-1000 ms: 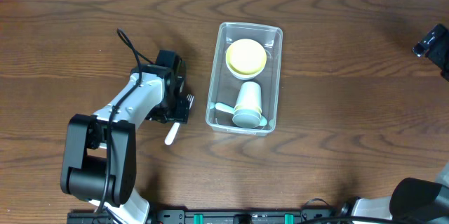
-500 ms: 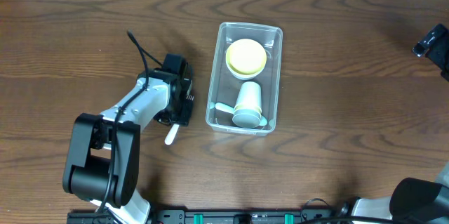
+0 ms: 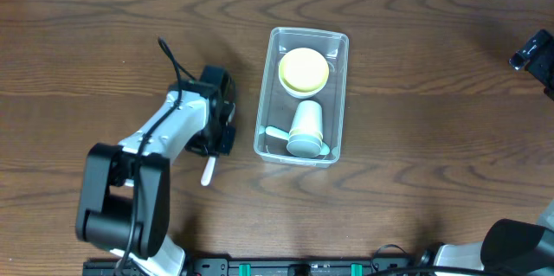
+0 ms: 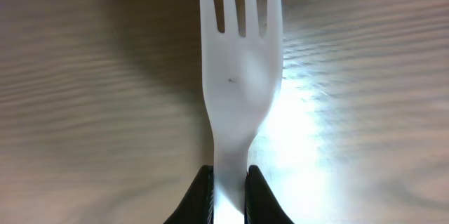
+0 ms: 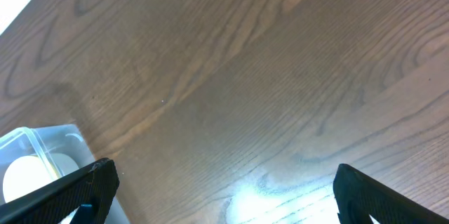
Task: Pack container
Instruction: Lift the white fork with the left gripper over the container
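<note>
The tub's near end is to the right of my left gripper in the overhead view, behind a side of the tub. My left gripper will next lift over that side, turn and release the fork there.
The container is a clear rectangular tub in the middle of the table, holding a yellow bowl, a white cup on its side and a pale utensil. To its left my left gripper points down at the table. Its jaws are shut on the neck of a white plastic fork, seen close in the left wrist view at the left gripper. The fork's handle sticks out below it. My right gripper is open over bare wood.
The right arm sits at the table's far right edge. A corner of the tub shows at the left of the right wrist view. Brown wood lies between the left arm and the tub.
The left jaws have closed from wide apart onto the fork. The left arm shifted slightly and the fork handle swung a little leftward. The right arm has not moved.
</note>
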`<state>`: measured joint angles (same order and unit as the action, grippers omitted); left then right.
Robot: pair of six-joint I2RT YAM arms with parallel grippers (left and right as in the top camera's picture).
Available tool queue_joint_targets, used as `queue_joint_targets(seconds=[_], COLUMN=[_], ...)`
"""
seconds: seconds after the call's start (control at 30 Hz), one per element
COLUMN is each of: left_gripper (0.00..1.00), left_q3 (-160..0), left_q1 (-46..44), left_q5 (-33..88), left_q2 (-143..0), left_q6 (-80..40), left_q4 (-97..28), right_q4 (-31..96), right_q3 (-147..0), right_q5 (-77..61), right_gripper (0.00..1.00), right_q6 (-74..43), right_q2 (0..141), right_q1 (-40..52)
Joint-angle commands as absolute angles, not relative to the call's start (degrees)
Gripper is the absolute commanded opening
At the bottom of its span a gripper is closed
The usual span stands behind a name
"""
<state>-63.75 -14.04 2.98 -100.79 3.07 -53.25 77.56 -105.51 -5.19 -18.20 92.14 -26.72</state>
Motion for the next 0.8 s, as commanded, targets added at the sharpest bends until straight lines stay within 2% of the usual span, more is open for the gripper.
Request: queue_joint_targets(seconds=[0.0,0.17,0.33,0.6,0.77], left_gripper=[0.06,0.06,0.06,0.06,0.06], left_q3=[-72.69,-80.07,-81.03,-80.79,-80.79], left_q1=[-14.26,-17.39,-25.61,-37.04,-38.94], left_q5=[1.93,2.26,2.44,2.39,2.37], left_q2=[-93.97,-86.72,-81.38,-84.51,-88.51], left_q6=[5.02,9.34,16.95,30.52,33.26], left_q4=[-57.1,-60.49,-58.43,-54.02,-48.23], right_q4=[77.6,77.6,77.6,77.6,77.6], right_q3=[-105.54,-105.54,-105.54,-105.54,-105.54], right_q5=[-5.15,-5.15,-5.15,-5.15,-5.15], right_gripper=[0.99,0.99,0.99,0.99,0.99], right_q6=[-17.52,-17.52,-17.52,-17.52,-17.52], right_q2=[91.61,91.61,91.61,91.61,91.61], right_q1=[-26.94,-26.94,-26.94,-26.94,-26.94])
